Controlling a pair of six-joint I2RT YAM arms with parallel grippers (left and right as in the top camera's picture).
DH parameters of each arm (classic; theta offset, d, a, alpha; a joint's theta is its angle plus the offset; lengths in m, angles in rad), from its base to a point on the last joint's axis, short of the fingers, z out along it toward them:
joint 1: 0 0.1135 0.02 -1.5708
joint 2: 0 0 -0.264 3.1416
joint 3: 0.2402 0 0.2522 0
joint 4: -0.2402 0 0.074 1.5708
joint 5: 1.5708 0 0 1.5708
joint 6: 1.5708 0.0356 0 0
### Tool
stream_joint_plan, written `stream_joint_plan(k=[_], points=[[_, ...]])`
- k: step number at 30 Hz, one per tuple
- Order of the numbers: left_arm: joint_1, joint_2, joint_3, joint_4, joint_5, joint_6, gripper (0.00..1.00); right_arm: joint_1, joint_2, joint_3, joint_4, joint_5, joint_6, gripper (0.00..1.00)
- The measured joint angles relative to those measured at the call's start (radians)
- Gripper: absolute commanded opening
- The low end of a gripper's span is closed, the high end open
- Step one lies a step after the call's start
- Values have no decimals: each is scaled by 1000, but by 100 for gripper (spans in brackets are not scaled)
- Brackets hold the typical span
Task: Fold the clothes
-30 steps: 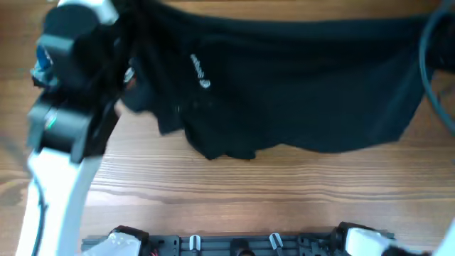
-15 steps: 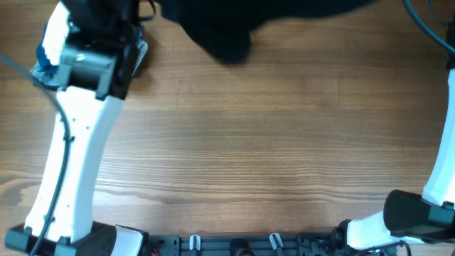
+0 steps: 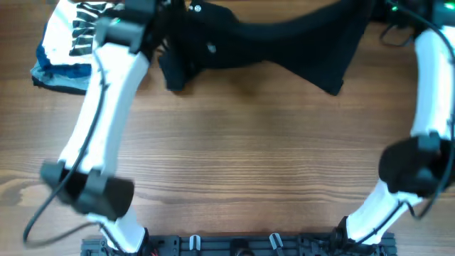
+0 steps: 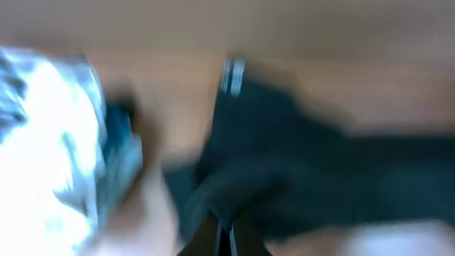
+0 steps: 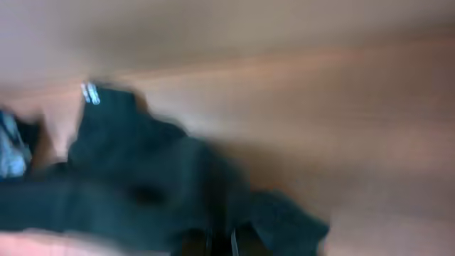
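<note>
My left gripper needs to move back and down and let go of the shirt's end on the bare tabletop below it toward my base. That will spread out the sagging cloth.
The black T-shirt (image 3: 270, 35) hangs stretched between my two grippers along the far side of the table, sagging in the middle, with a bunched end low at the left and a pointed end low at the right. My left gripper (image 3: 162, 8) holds its left end and my right gripper (image 3: 377, 7) its right end. The left wrist view is blurred: the left gripper (image 4: 225, 240) is shut on black fabric (image 4: 298, 178), with a small white tag (image 4: 232, 75) beyond. In the blurred right wrist view the right gripper (image 5: 222, 245) is shut on the shirt (image 5: 142, 185).
A stack of folded garments, a white one with black lettering (image 3: 71, 28) on blue ones (image 3: 60, 75), lies at the far left next to the left arm. It shows blurred in the left wrist view (image 4: 50, 142). The wooden table (image 3: 249, 156) spreads below the shirt.
The shirt filled the far half of the view a second ago, then swung almost out of sight at the far edge. Now it hangs stretched at the far side, both arms reaching far.
</note>
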Motion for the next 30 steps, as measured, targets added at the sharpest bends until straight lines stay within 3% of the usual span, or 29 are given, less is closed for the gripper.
stream_joint_plan(k=[3,9,16,22,27,29,30], points=[[0,92,-7,-158,69,-4,4,10,48,-8,-134,-12,-35,4],[0,87,-9,-374,138,-48,4,8,14,-9,-351,-30,-61,4],[0,13,-8,-600,222,-77,4,8,-203,-9,-615,26,-45,4],[0,6,-8,-692,239,-86,4,8,-348,-40,-649,72,-2,4],[0,-22,-49,-692,243,-94,4,8,-483,-295,-643,84,27,4],[0,-37,-111,-690,247,-94,4,7,-510,-558,-560,67,35,4],[0,-43,-171,-688,250,-94,4,7,-515,-609,-541,60,36,4]])
